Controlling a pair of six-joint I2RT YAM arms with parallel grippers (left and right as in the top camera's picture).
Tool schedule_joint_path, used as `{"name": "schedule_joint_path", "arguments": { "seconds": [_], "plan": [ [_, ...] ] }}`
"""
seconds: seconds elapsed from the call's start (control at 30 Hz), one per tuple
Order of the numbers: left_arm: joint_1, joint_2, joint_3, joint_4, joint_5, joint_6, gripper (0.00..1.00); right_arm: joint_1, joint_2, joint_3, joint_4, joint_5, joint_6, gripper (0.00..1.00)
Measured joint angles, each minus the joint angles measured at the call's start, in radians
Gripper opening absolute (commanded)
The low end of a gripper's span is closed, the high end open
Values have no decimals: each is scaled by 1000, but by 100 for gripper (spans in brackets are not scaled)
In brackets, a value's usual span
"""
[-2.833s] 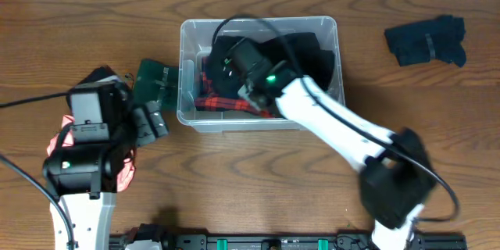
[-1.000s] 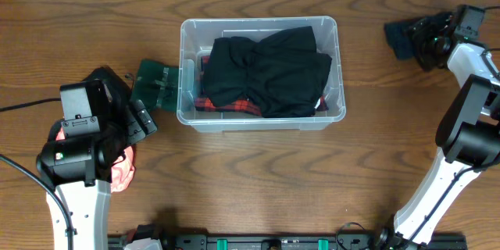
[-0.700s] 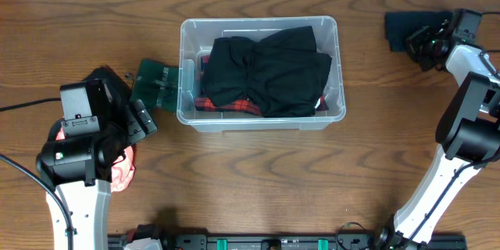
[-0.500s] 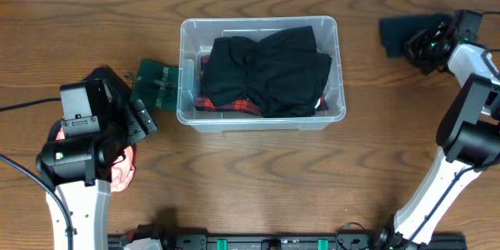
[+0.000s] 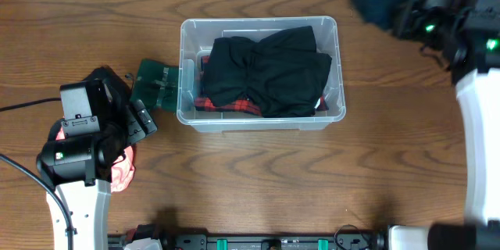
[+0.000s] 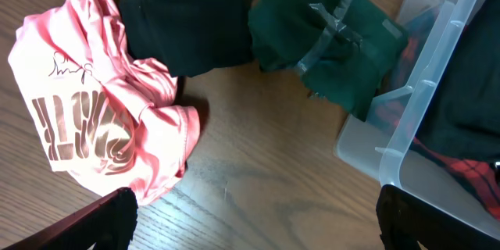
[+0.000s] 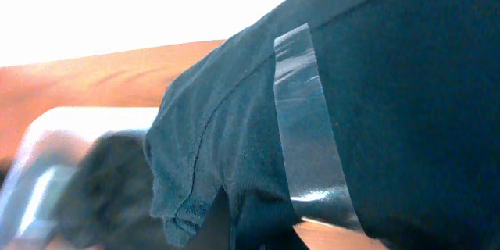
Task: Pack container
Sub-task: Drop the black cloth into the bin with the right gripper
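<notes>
The container's end by the green bundle is less filled. My right gripper should next go left in the overhead view and down to release its garment there.
The container (image 5: 185,70) is a clear bin at the table's middle, holding a black garment (image 5: 266,70) on a red plaid one (image 5: 223,106). My right gripper (image 5: 410,9) is at the far right, shut on a dark blue taped garment (image 5: 376,4) and holding it off the table. That garment fills the right wrist view (image 7: 391,86), with the container blurred at lower left (image 7: 47,172). My left gripper (image 5: 148,121) is open and empty left of the container. In the left wrist view its jaws (image 6: 250,226) hang over bare wood beside the container's rim (image 6: 437,86).
A green taped bundle (image 5: 156,84) (image 6: 336,39) touches the container's left wall. A black taped bundle (image 6: 187,23) and a pink printed shirt (image 6: 94,117) (image 5: 121,172) lie left of it, under my left arm.
My right arm left the container, went to the dark blue garment at far right, took hold and lifted it up and leftward. The left arm has barely moved.
</notes>
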Motion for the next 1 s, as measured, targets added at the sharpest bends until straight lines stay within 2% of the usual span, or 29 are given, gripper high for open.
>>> {"name": "schedule_joint_path", "arguments": {
  "seconds": [0.1,0.27,0.53,0.7,1.0],
  "plan": [
    [0,0,0,0,0,0,98,132,-48,1,-24,7,-13,1],
    [0,0,0,0,0,0,98,348,-40,-1,-27,80,97,1],
    [0,0,0,-8,0,0,98,617,80,-2,45,206,208,1],
    [0,0,0,-9,0,0,98,711,234,-2,95,203,162,1],
    [0,0,0,-9,0,0,98,776,505,-3,80,106,-51,1]
  ]
}}
